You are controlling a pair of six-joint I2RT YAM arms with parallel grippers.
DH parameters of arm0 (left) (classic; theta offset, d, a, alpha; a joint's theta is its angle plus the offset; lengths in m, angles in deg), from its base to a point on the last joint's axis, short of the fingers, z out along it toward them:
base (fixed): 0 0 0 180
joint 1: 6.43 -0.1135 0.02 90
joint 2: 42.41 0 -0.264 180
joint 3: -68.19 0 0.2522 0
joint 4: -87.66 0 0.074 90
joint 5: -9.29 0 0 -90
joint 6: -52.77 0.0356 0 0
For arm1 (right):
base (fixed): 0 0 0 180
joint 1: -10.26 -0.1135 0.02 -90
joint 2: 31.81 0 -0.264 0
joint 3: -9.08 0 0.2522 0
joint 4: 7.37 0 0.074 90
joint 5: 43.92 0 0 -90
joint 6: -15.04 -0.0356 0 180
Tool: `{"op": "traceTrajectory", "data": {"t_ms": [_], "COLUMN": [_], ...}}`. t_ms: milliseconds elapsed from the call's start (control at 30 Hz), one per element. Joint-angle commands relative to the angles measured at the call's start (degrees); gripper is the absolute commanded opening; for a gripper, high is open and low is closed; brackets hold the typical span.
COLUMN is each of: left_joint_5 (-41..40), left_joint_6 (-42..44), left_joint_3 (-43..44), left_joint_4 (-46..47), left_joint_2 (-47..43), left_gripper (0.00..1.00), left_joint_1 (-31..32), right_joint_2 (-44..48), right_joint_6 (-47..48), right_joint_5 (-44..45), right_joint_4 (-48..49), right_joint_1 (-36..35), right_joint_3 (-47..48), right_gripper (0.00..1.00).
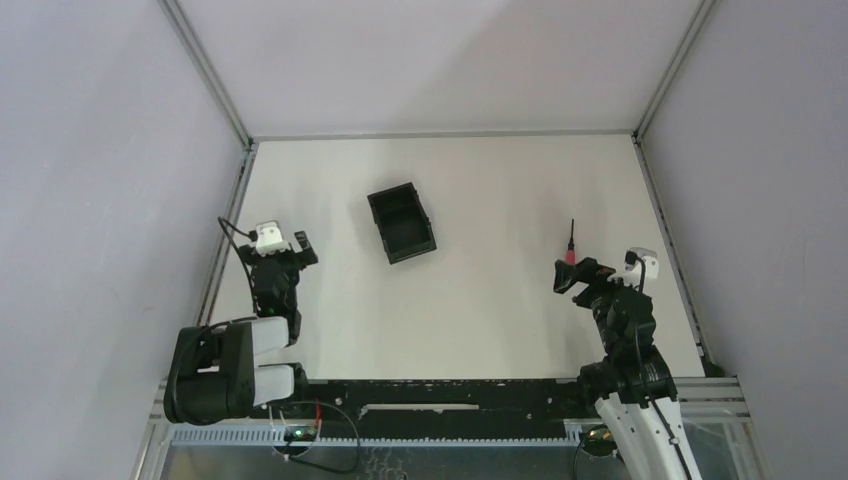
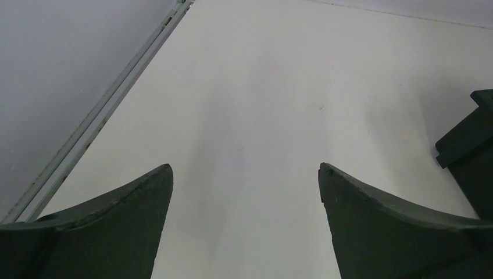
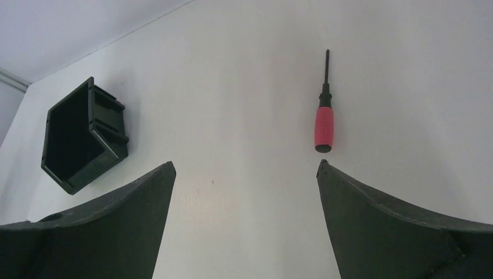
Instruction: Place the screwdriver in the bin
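I will move my right gripper outward next, tip its fingers down and lower it onto the handle's black collar (image 1: 571, 244) (image 3: 325, 99), because that collar is outward and below.
The screwdriver (image 1: 569, 248), with a red-pink handle and a thin black shaft, lies on the white table at the right, its shaft pointing away from the arms. In the right wrist view the screwdriver (image 3: 324, 125) lies just beyond my right fingertip (image 3: 349, 197). My right gripper (image 1: 582, 272) (image 3: 245, 165) is open and empty, just short of the handle end. The black open-top bin (image 1: 401, 225) (image 3: 81, 139) stands at mid table, left of the screwdriver. My left gripper (image 1: 281, 250) (image 2: 245, 168) is open and empty at the left, with the bin's corner (image 2: 474, 145) to its right.
Grey enclosure walls with metal frame rails (image 1: 228, 230) (image 1: 668, 240) border the white table on both sides and at the back. The rail also shows in the left wrist view (image 2: 99, 113). A black bar with cables runs along the near edge (image 1: 430, 395).
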Motion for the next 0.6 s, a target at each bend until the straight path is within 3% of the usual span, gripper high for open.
{"op": "traceTrajectory", "data": {"t_ms": [0, 133, 333, 433, 567], "left_joint_5": [-0.2, -0.13, -0.16, -0.19, -0.21], "left_joint_6": [1.01, 1.01, 1.01, 1.01, 1.0], "left_joint_3": [2.69, 2.73, 2.69, 2.69, 2.69], "left_joint_4": [1.99, 1.99, 2.02, 2.04, 2.0], "left_joint_2": [0.02, 0.01, -0.02, -0.01, -0.03], "left_gripper": [1.0, 1.0, 1.0, 1.0, 1.0], "left_joint_1": [0.29, 0.28, 0.3, 0.3, 0.3], "right_joint_2": [0.04, -0.06, -5.08, -18.93, -41.5], "right_joint_6": [-1.69, -3.98, 3.91, 6.61, 11.2], "right_joint_5": [3.56, 7.23, -0.59, 1.29, 1.19], "right_joint_4": [1.39, 2.81, 11.62, 6.09, -10.8], "right_joint_1": [-0.13, -0.12, -0.12, -0.05, 0.33], "right_joint_3": [0.8, 2.76, 11.12, 23.6, 46.38], "right_gripper": [1.0, 1.0, 0.96, 0.96, 0.98]}}
